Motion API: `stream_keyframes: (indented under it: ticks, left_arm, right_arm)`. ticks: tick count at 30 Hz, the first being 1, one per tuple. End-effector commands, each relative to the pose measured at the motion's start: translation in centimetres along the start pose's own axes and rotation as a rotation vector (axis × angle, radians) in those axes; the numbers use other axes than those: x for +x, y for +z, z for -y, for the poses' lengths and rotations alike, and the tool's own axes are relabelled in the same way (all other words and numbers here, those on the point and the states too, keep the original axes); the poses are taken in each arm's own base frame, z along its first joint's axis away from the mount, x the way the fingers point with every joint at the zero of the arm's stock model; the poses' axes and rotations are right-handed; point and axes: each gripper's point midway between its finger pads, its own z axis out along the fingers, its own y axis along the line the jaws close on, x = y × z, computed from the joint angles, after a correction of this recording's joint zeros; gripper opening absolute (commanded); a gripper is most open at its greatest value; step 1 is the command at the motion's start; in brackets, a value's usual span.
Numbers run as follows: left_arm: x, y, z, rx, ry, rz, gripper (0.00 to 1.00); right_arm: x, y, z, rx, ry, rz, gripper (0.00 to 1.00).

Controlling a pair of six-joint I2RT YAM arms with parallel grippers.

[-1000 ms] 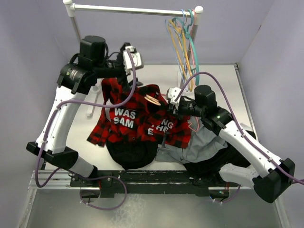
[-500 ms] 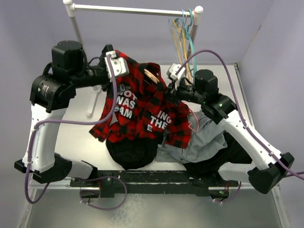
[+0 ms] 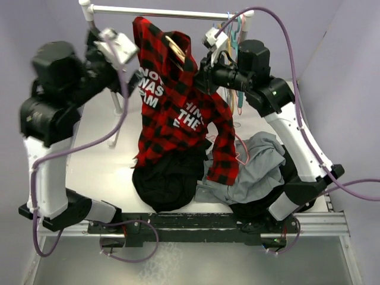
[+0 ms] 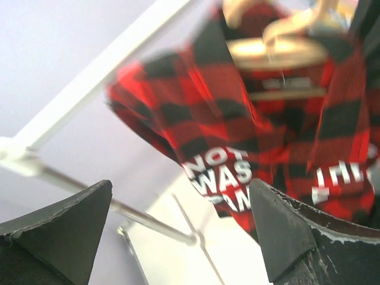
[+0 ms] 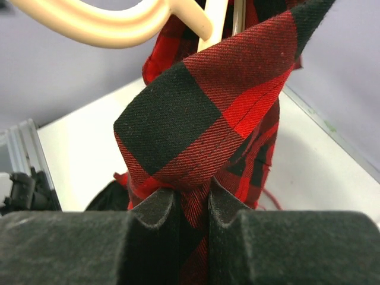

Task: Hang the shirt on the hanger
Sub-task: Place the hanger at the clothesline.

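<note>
The tan hanger is inside the shirt's collar. My right gripper will next carry the shirt [image 3: 178,113] outward to the white rack bar [image 3: 187,13], hook the hanger over it and let go.
The red-and-black plaid shirt [image 3: 178,113] hangs lifted in front of the rack, its lower hem over the dark pile. The tan hanger [image 3: 175,47] sits inside its collar, and shows in the left wrist view [image 4: 279,50] and the right wrist view [image 5: 107,24]. My right gripper [image 3: 200,70] is shut on a fold of the shirt [image 5: 202,107] near the collar, fingers [image 5: 157,205] pinching the cloth. My left gripper [image 3: 132,77] is open and empty [image 4: 181,190], left of the shirt [image 4: 237,119] and apart from it.
The white rack rail [image 3: 166,12] runs across the back, with several coloured hangers [image 3: 234,35] at its right end. A grey garment [image 3: 261,160], a black garment [image 3: 166,184] and a pink hanger [image 3: 240,155] lie on the table. The rack's post [image 3: 116,104] stands at left.
Both arms have risen, the right one carrying the shirt and hanger from the table up towards the rail. The shirt now hangs long, and the left gripper stands open beside it.
</note>
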Motion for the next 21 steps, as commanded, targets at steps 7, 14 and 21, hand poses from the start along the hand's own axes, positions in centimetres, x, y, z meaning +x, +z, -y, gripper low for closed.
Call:
stream_keyframes:
  ticks: [7, 14, 21]
  left_arm:
    - [-7.9, -17.8, -12.9, -0.800, -0.354, 0.309, 1.00]
    - [-6.6, -19.4, -13.1, -0.859, -0.362, 0.264, 1.00]
    - [-5.6, -18.1, -13.1, -0.855, -0.361, 0.219, 1.00]
  right_arm:
    - [-7.0, 3.6, 1.0, -0.027, 0.142, 0.134, 0.00]
    - [-9.4, 4.0, 3.0, 0.001, 0.233, 0.251, 0.00]
    - [-11.6, 3.2, 3.5, 0.036, 0.263, 0.354, 0.00]
